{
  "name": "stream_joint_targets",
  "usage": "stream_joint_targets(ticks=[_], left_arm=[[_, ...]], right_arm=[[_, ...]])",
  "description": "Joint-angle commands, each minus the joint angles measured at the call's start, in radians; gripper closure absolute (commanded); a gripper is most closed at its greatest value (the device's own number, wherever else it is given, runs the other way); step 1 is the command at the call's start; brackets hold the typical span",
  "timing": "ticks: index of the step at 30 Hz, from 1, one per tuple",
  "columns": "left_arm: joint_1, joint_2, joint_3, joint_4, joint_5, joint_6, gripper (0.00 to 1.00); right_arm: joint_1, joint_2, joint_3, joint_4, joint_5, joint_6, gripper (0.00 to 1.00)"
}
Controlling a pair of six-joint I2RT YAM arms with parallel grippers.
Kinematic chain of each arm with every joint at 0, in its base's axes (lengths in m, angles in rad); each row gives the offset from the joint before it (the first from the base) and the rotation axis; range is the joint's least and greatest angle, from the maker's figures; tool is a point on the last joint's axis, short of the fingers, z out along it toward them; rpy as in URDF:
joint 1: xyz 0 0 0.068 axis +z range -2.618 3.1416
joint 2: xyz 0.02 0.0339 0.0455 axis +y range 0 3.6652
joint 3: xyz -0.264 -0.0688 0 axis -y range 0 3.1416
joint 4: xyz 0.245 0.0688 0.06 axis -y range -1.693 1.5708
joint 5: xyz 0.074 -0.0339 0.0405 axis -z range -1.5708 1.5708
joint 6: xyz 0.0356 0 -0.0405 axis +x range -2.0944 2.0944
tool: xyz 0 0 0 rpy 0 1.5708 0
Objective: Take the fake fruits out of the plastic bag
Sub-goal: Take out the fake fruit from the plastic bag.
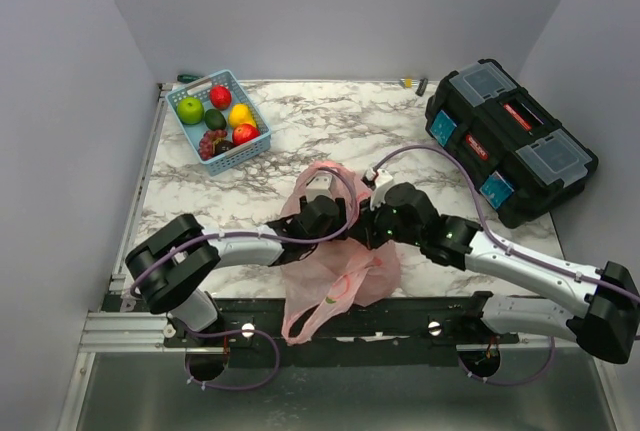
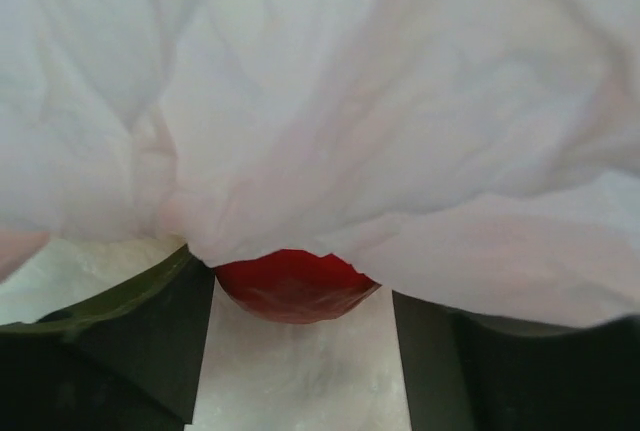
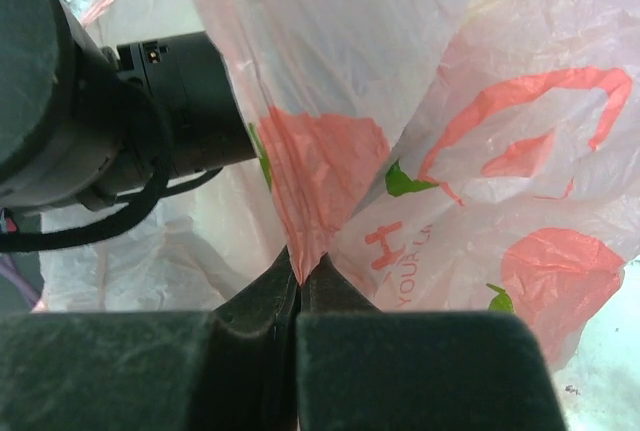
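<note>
The left gripper rises from the bag (image 1: 335, 276) next, swings outward over the other fake fruits and releases the red fruit, since those lie in the light blue basket.
The pink plastic bag (image 1: 335, 276) lies crumpled at the table's front edge, between my two arms. My left gripper (image 1: 322, 215) reaches into its mouth. In the left wrist view the bag's film (image 2: 400, 101) drapes over the fingers (image 2: 120, 351), which stand apart. A red fake fruit (image 2: 295, 286) sits between their tips, half hidden under the film. My right gripper (image 3: 300, 276) is shut on a bunched fold of the bag (image 3: 310, 181), holding it up beside the left wrist.
A light blue basket (image 1: 250, 151) at the back left holds several fake fruits, among them a green apple (image 1: 190, 109). A black toolbox (image 1: 510, 141) fills the right side. Marble tabletop (image 1: 330, 121) lies between them.
</note>
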State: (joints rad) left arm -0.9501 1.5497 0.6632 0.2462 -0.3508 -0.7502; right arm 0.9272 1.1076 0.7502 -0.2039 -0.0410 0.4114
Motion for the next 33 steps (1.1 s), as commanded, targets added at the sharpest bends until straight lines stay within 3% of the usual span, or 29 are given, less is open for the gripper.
stream_joint_targets(ticks=[1, 8, 24, 33], left_arm=[[0.010, 0.009, 0.020, 0.037, 0.041, 0.035, 0.50], [0.010, -0.059, 0.004, -0.005, 0.149, 0.085, 0.65], [0.010, -0.354, -0.089, -0.101, 0.496, 0.150, 0.70], [0.002, -0.371, -0.111, -0.090, 0.687, 0.182, 0.73]], right_arm=[[0.007, -0.036, -0.039, -0.002, 0.024, 0.017, 0.99], [0.008, -0.044, -0.058, -0.025, 0.099, 0.010, 0.99], [0.002, 0.047, 0.050, -0.110, 0.510, 0.095, 0.99], [-0.052, 0.109, 0.192, -0.151, 0.535, 0.069, 0.99]])
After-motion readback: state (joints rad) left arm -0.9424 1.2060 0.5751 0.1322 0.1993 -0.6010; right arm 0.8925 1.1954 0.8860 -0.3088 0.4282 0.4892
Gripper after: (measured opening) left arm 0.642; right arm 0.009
